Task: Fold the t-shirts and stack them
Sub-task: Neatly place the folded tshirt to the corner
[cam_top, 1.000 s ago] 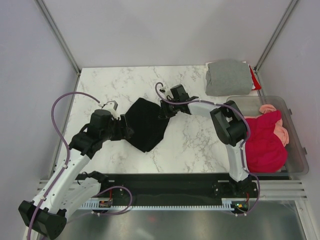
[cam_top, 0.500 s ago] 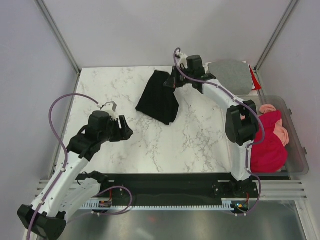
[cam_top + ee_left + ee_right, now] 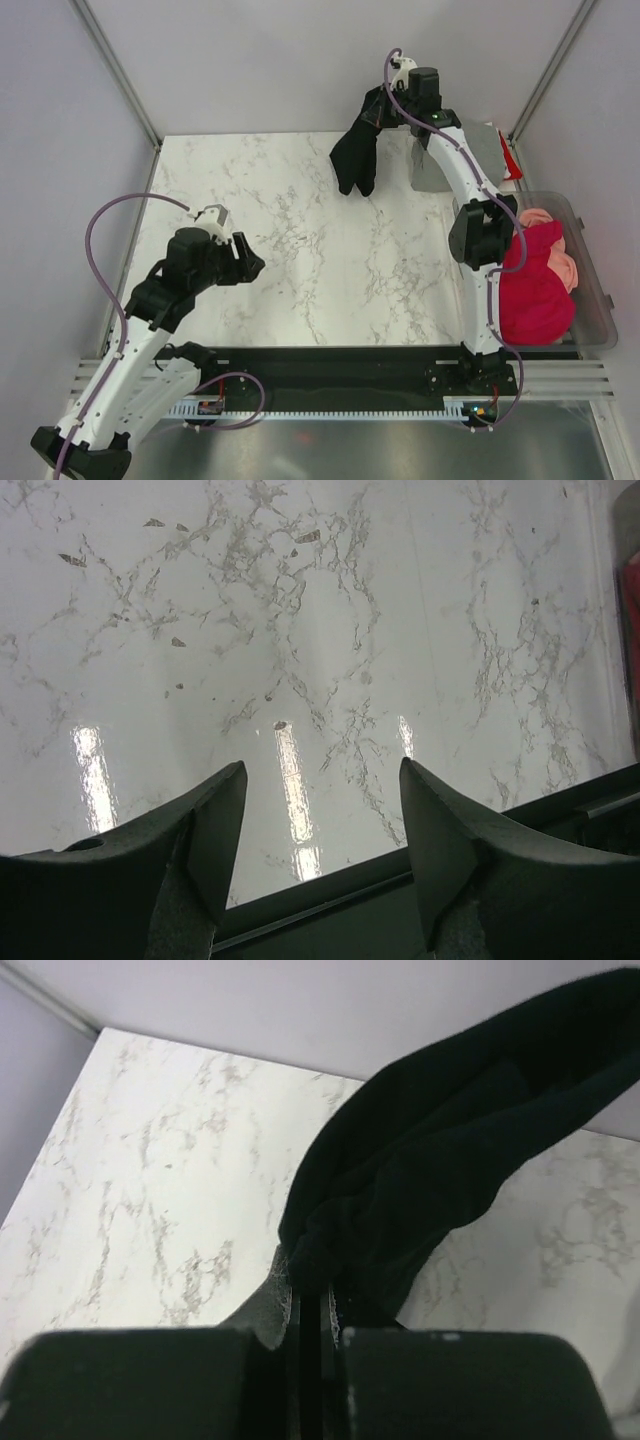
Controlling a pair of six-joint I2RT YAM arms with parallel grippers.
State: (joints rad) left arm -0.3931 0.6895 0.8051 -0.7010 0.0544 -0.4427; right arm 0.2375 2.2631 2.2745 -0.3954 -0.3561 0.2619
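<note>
My right gripper sweeps across that stack [image 3: 482, 153] toward the red item next, lowering and drawing back, since the black t-shirt hangs beside the folded grey one.
My right gripper [image 3: 378, 108] is shut on the black t-shirt [image 3: 356, 156] and holds it high over the table's far edge; the shirt hangs bunched below the jaws, and it covers part of the right wrist view [image 3: 440, 1150]. A folded grey t-shirt [image 3: 480, 160] lies at the far right, partly behind the right arm. Crimson [image 3: 535, 290] and salmon-pink [image 3: 565, 268] t-shirts lie heaped in the clear tub [image 3: 598, 300]. My left gripper [image 3: 240, 262] is open and empty above the marble at the near left, also shown in the left wrist view [image 3: 320, 820].
A small red item [image 3: 512, 165] lies beside the grey shirt. Grey walls and metal posts close in the back and sides. A black rail runs along the table's near edge [image 3: 400, 880].
My right gripper has lifted the black shirt off the table's middle and carried it up and toward the far right. My left gripper has stayed open and barely moved.
</note>
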